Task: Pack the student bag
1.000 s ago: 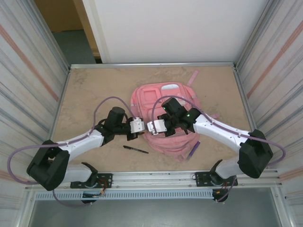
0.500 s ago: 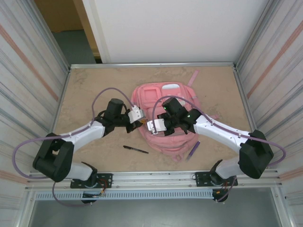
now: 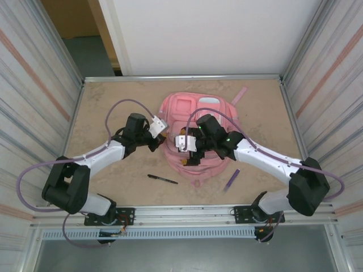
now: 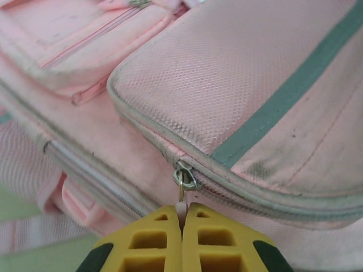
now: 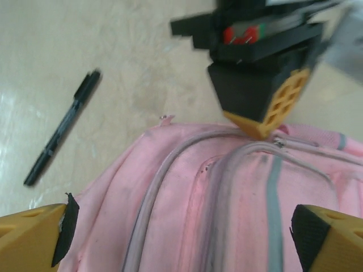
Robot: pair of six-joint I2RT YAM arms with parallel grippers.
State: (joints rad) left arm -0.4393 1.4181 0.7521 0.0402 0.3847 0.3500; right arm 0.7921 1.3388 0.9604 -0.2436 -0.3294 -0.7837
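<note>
Back off the bag and down to the tabletop, I should bring my empty right gripper onto the purple stick-like item [image 3: 231, 179], since it still lies unpacked.
The student bag [image 3: 201, 120], a big pink backpack with grey zips and a teal stripe, lies in the middle of the table. My left gripper [image 4: 182, 207] is shut on the small white pull tab of a zip slider [image 4: 185, 174] at the corner of a pocket. It sits at the bag's left edge in the top view, left gripper [image 3: 161, 139], and its yellow tip touches the bag in the right wrist view, left gripper [image 5: 262, 126]. My right gripper [image 3: 185, 149] hovers over the bag's near-left part, open wide, right gripper [image 5: 181, 229], with nothing between its fingers.
A black pen [image 3: 163, 179] lies on the table in front of the bag, also seen as pen [image 5: 61, 129]. A purple stick-like item [image 3: 231, 179] lies near the bag's near-right corner. A pink strap [image 3: 239, 94] trails off at the far right. Metal walls close in both sides.
My right gripper has opened wide. My left gripper has swung toward the far side, still pinching the zip pull, and the bag has shifted away from the arms.
</note>
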